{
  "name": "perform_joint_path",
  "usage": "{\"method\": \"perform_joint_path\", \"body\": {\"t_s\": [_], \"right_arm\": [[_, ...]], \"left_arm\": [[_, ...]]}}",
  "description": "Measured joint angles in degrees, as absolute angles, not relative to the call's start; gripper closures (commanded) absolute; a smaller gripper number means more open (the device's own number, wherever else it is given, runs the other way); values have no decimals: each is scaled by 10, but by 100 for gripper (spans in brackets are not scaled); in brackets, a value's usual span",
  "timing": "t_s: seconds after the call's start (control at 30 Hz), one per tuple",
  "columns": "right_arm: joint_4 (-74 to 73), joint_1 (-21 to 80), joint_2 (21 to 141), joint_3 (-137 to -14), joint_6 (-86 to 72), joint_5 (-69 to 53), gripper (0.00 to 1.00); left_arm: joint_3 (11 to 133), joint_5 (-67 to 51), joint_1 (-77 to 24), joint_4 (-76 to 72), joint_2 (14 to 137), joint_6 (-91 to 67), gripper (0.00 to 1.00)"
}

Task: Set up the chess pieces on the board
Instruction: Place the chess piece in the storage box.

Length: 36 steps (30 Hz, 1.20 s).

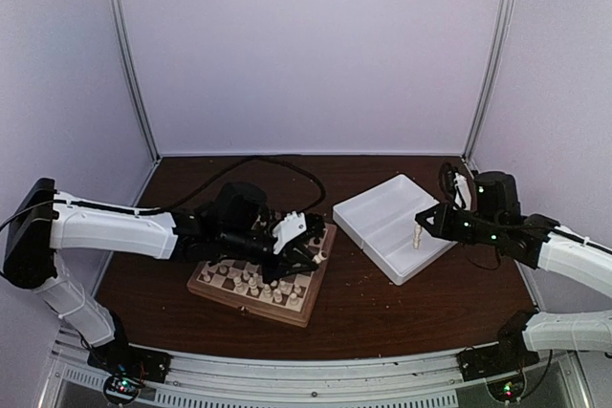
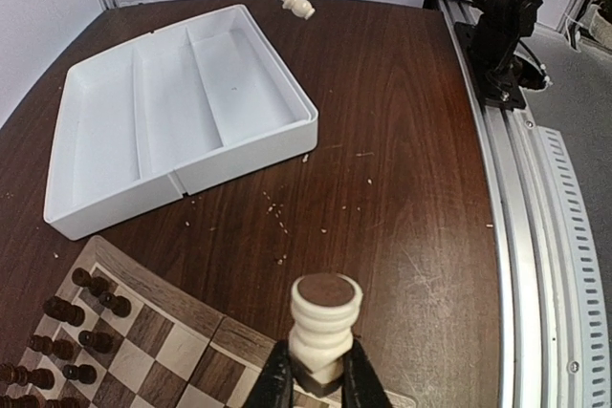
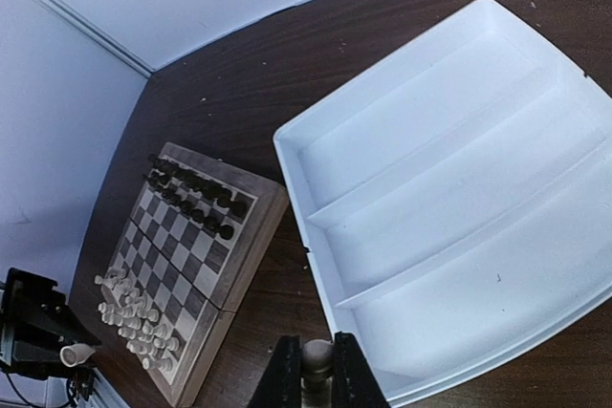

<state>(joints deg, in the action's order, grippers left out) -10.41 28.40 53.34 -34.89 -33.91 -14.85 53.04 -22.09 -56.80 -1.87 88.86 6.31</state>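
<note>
My right gripper should move down toward the white tray's near section (image 1: pixel 400 257) (image 3: pixel 426 319) and release the cream piece, since the bare bottom of that section is below the gripper.
The board (image 1: pixel 251 295) lies at centre left, with cream chess pieces (image 1: pixel 256 286) along its near rows and dark pieces (image 3: pixel 191 193) along the far rows. My left gripper (image 2: pixel 320 370) is shut on a cream piece (image 2: pixel 325 322) with its round base towards the camera, above the board's right frame edge (image 2: pixel 182 308). My right gripper (image 1: pixel 421 225) is shut on another cream piece (image 1: pixel 418 235) and hangs over the near corner of the white tray (image 1: pixel 382 226). From the right wrist only that piece's rounded top (image 3: pixel 317 358) shows between the fingers.
The white tray (image 3: pixel 459 188) has three long bare compartments and sits right of the board. The right arm's base (image 2: pixel 502 26) and the metal rail (image 2: pixel 535 236) run along the table's near edge. Crumbs dot the dark table (image 2: pixel 382 140).
</note>
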Motion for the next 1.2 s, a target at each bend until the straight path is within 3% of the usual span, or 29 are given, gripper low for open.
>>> {"method": "perform_joint_path", "body": {"t_s": [0.27,0.4,0.8,1.2], "right_arm": [[-98,281,591,-311,-406,-61,100],[-79,281,636,-307,-436,-38,95],[-111,281,743,-356,-463,22,58],[-180,285,634,-390,-370,-58,43]], "left_arm": [[524,-227,-568,-15,884,51,98],[523,-230,-568,-15,884,45,98],[516,-230,-568,-11,873,39,98],[510,-227,-569,4,846,40,98]]}}
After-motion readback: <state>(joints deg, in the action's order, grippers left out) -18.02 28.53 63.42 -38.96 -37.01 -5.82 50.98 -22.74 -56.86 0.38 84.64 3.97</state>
